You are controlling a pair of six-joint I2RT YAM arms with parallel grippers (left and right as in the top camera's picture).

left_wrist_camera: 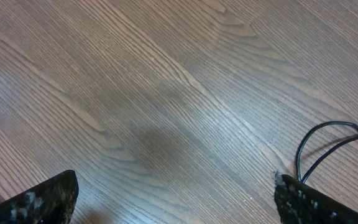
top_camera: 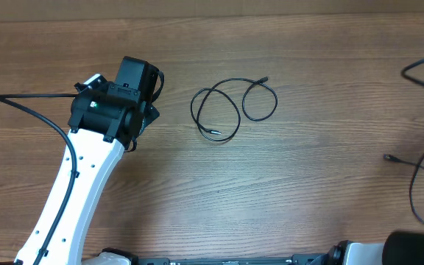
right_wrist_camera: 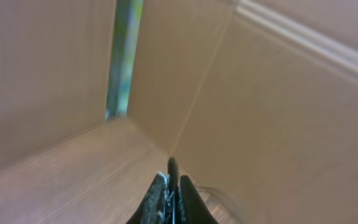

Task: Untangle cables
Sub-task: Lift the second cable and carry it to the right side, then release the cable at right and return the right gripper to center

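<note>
My right gripper tips down from the wall next and releases the cable end. Bare wood beyond the loose plug lies below it, clear of the cable's loops.
One thin black cable point(top_camera: 219, 110) lies in two loose loops on the wooden table point(top_camera: 308, 191), with small plugs at its ends. Part of its loop shows in the left wrist view point(left_wrist_camera: 331, 146), beside my right-hand fingertip. My left gripper point(top_camera: 146, 110) is just left of this cable; its jaws point(left_wrist_camera: 176, 202) are wide open and empty above bare wood. A second black cable point(top_camera: 422, 173) runs along the table's right edge, with a plug end lying free point(top_camera: 389, 157). My right gripper point(right_wrist_camera: 173, 182) is shut on a thin black cable end point(right_wrist_camera: 172, 167) and faces a tan cardboard wall.
The left arm's white link point(top_camera: 72, 191) slants across the lower left, with its own black wiring point(top_camera: 28, 110) trailing to the left. The right arm's base point(top_camera: 418, 246) sits at the bottom right. Tan cardboard walls point(right_wrist_camera: 278, 124) enclose the table's far right.
</note>
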